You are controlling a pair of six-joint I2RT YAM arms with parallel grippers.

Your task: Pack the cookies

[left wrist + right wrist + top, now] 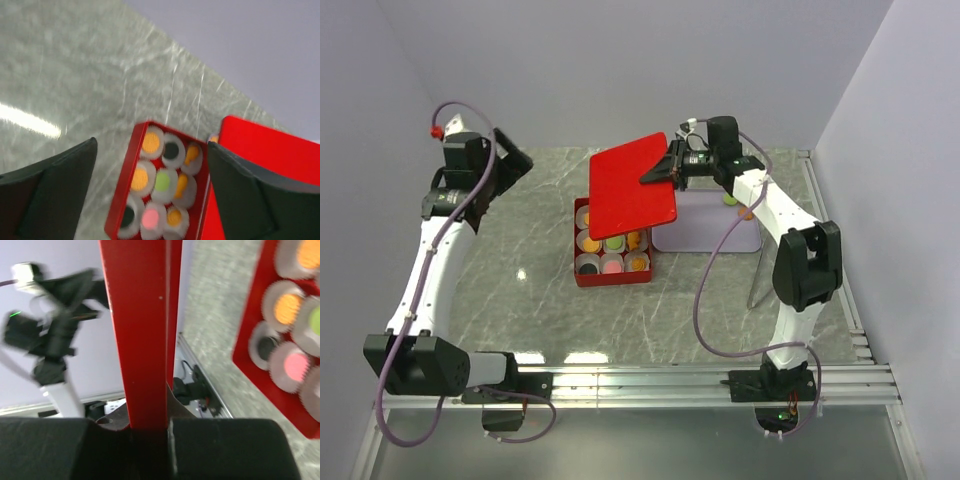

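Observation:
The cookies in the red box are still uncovered, so my right gripper needs to move down and to the left in the top view to lay the lid over the box.
A red box (pixel 582 277) at the table's middle holds white paper cups with cookies (pixel 611 264) in orange, green, black and pink. It also shows in the left wrist view (pixel 120 190) and the right wrist view (pixel 245 350). My right gripper (pixel 665 168) is shut on the edge of the red square lid (pixel 632 182), held tilted above the box's far half; the lid's edge (pixel 145 330) runs up the right wrist view. My left gripper (pixel 515 160) is open and empty, raised at the far left. Two loose cookies (pixel 730 200) lie on the lilac tray.
A lilac tray (pixel 705 235) lies right of the box, under my right arm. A metal rail (pixel 820 200) runs along the table's right edge. White walls close in the back and sides.

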